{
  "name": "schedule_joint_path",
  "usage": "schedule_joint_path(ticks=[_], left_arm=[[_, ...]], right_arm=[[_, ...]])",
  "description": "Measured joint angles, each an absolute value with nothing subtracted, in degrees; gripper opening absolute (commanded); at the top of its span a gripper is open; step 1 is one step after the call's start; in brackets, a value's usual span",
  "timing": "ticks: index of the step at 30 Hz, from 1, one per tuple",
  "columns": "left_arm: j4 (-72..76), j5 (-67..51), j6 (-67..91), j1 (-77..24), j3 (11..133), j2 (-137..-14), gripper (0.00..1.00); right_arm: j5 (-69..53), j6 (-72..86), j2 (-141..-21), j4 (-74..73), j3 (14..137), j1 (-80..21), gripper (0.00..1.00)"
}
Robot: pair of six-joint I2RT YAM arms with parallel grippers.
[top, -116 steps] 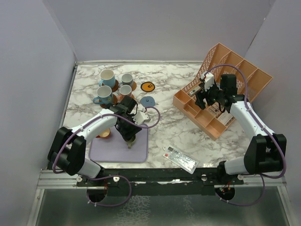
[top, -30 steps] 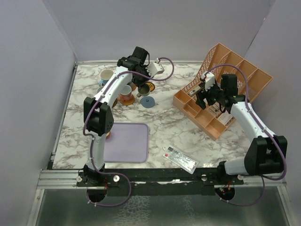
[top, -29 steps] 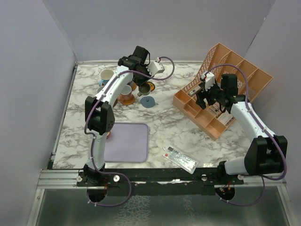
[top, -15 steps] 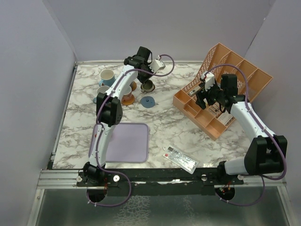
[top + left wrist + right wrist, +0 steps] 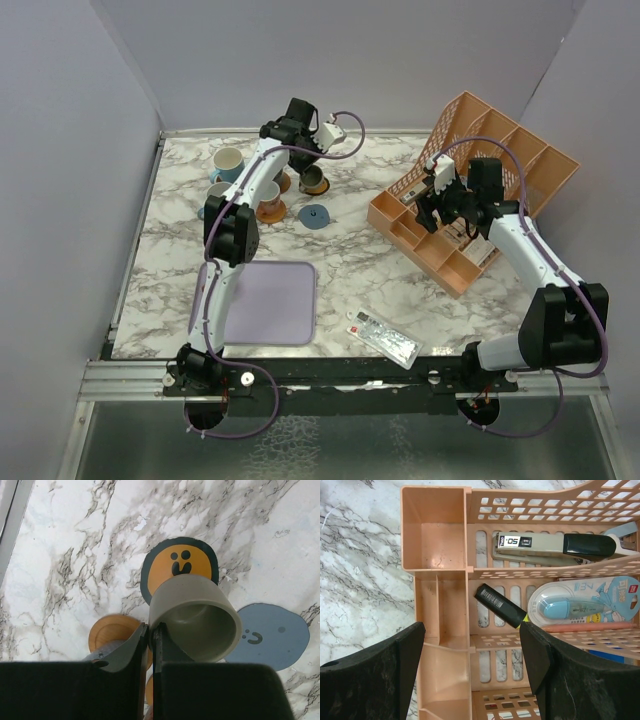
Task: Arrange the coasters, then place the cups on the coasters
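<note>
I will lower the bottom of the olive-green cup onto the orange coaster (image 5: 315, 185) (image 5: 179, 573) with my left gripper, then open the gripper.
My left gripper (image 5: 150, 630) is shut on the rim wall of an olive-green cup (image 5: 194, 616), one finger inside and one outside. The cup hangs tilted just over the orange coaster with a black mark (image 5: 180, 564); contact cannot be told. The grey-blue coaster (image 5: 272, 635) lies in front of it and a tan coaster (image 5: 111, 631) to its left. From the top, the left gripper (image 5: 308, 168) is at the table's far side with that cup (image 5: 314, 181). A light blue cup (image 5: 228, 160) and a pale cup (image 5: 267, 191) stand to the left. My right gripper (image 5: 472, 630) is open over the organiser.
The orange slotted organiser (image 5: 480, 200) at the right holds a stapler (image 5: 555, 545), a black marker (image 5: 500, 605) and a correction tape pack (image 5: 582, 607). A lavender tray (image 5: 270, 302) and a flat packet (image 5: 383, 338) lie near the front edge. Walls close in the table.
The left gripper has carried the olive-green cup far back, from over the lavender tray to over the orange coaster. The right arm has not moved.
</note>
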State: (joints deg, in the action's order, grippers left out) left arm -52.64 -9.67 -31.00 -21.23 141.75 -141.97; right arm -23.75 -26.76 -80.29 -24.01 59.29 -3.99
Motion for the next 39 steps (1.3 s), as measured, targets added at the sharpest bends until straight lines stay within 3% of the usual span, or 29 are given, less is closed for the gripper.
schedule_joint_path(ticks=[36, 39], left_arm=[[-49.6, -9.7, -33.2, -21.2, 142.1, -145.7, 0.0], [-49.5, -9.7, -33.2, -21.2, 142.1, -145.8, 0.07]], right_arm=[[-23.6, -26.9, -80.3, -24.0, 59.3, -4.0, 0.78], [-23.6, -26.9, -80.3, -24.0, 59.3, -4.0, 0.78]])
